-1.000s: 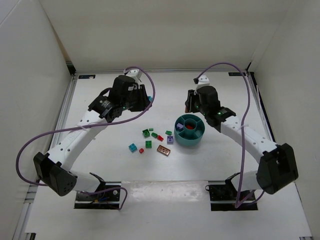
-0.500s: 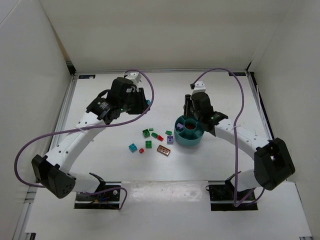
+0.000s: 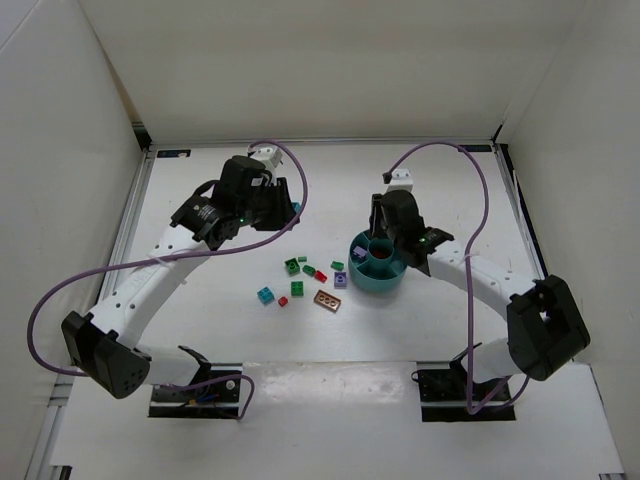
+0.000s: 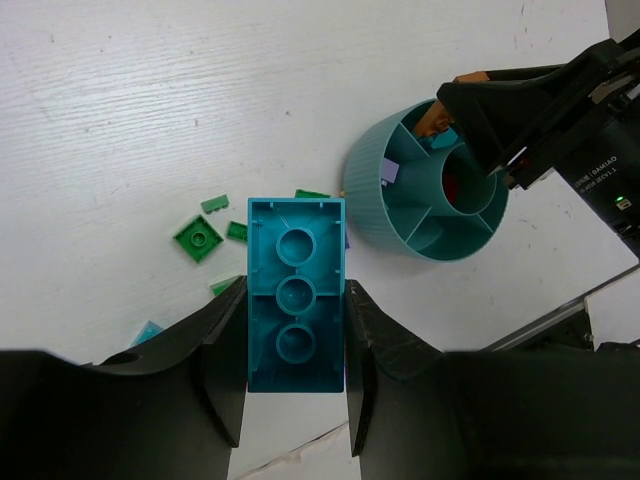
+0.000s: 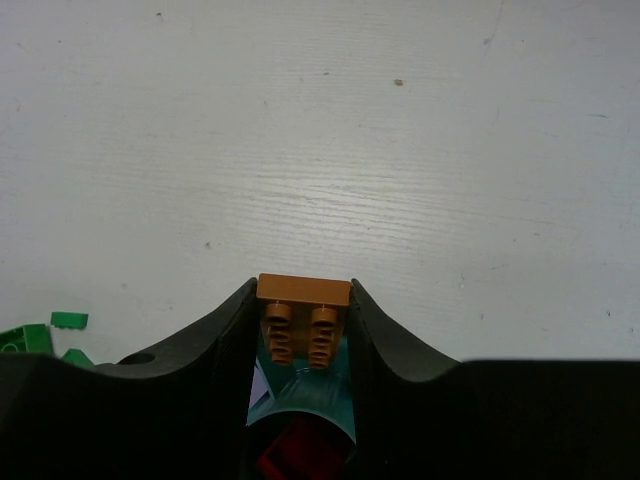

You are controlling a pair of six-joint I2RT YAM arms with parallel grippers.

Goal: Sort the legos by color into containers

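My left gripper moves across above the divided bowl [image 4: 450, 190] next and releases the teal-blue brick [image 4: 295, 292] to the right gripper, since that bowl stands by my right gripper.
The teal divided bowl [image 3: 379, 270] stands right of centre; its wall also shows in the left wrist view [image 4: 372, 215]. My right gripper [image 3: 381, 228] is shut on a brown brick [image 5: 303, 308] and holds it just above the bowl's far rim [image 5: 312, 392]. A red piece [image 5: 298, 458] lies in the centre cup and a purple one [image 4: 389, 171] in a wedge. My left gripper [image 3: 288, 206] hangs above the table left of the bowl, shut on a long teal-blue brick [image 4: 295, 292]. Loose legos lie left of the bowl: green [image 3: 292, 266], red [image 3: 320, 275], blue [image 3: 265, 295], purple [image 3: 341, 280].
A flat brown plate [image 3: 326, 299], a small red piece [image 3: 283, 301] and more green bricks [image 3: 298, 288] lie in the same cluster. White walls close in the table at the back and sides. Purple cables loop over both arms.
My right gripper has come down, carrying the brown brick over the bowl's far rim. My left arm has barely moved.
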